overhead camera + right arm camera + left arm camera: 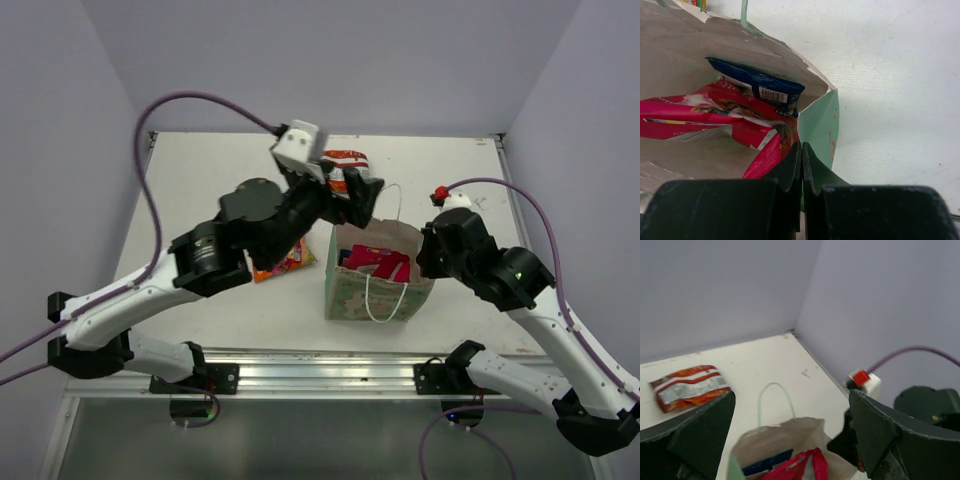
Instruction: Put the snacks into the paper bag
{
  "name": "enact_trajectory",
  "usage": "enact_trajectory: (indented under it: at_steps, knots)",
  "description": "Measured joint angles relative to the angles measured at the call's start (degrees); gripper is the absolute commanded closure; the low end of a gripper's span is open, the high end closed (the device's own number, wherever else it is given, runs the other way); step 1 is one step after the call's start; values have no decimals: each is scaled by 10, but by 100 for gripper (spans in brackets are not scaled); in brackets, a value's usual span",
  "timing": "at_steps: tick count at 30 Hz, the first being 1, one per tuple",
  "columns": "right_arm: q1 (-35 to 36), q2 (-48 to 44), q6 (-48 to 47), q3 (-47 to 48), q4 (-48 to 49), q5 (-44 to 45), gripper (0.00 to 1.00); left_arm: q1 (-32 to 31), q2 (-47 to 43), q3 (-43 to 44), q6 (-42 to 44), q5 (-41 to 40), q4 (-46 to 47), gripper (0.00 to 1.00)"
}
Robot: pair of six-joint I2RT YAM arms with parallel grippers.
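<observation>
The orange-yellow packet (290, 262) is lying flat below my left gripper. My left gripper needs to go down to the left in the top view next and tip its fingers down onto the packet.
The pale-green paper bag (348, 293) stands upright mid-table, with the pink packet (385, 262) and the blue packet (757, 82) inside. My right gripper (801, 147) is shut on the bag's right wall (822, 122) at the rim. In the top view it (427, 255) sits against that side. My left gripper (790, 395) is open and empty, hovering above the bag's far rim (785, 432). It also shows in the top view (352, 198). The red-white-brown packet (690, 387) lies on the table behind it. The orange-yellow packet (290, 262) lies left of the bag, partly under my left arm.
Lilac walls close the table on three sides. The table's front edge rail (815, 360) runs close in front of the bag. My right arm's wrist with its red-and-white plug (863, 381) stands just right of the bag.
</observation>
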Motion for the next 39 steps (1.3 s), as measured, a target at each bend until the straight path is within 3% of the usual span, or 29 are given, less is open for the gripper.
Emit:
enact_trajectory:
  at_steps: [5,8,13,17,22,29,34,35,36,37,39]
  knots:
    - [0,4,2,0,0,0,100,17,-129,-74,70,-196,53,0]
    - [0,13,2,0,3,-1,100,120,-160,-85,50,-231,0,0]
    - [0,30,2,0,12,-4,100,307,-120,-221,-8,-108,-40,0]
    - [0,29,2,0,15,-5,100,380,-20,-351,-37,23,-58,0]
    - [0,29,2,-1,16,-5,100,402,25,-417,-49,110,-58,0]
    - [0,29,2,-3,19,-9,100,403,81,-466,-52,201,62,0]
    - [0,29,2,-3,20,-10,100,403,134,-487,-51,224,96,1]
    - [0,29,2,-3,20,-12,100,403,139,-487,-50,226,107,6]
    - [0,29,2,-3,20,-14,100,403,141,-487,-48,228,117,19]
    - [0,29,2,-3,20,-14,100,403,143,-487,-48,230,124,44]
    - [0,29,2,-3,20,-16,100,403,146,-487,-49,233,137,74]
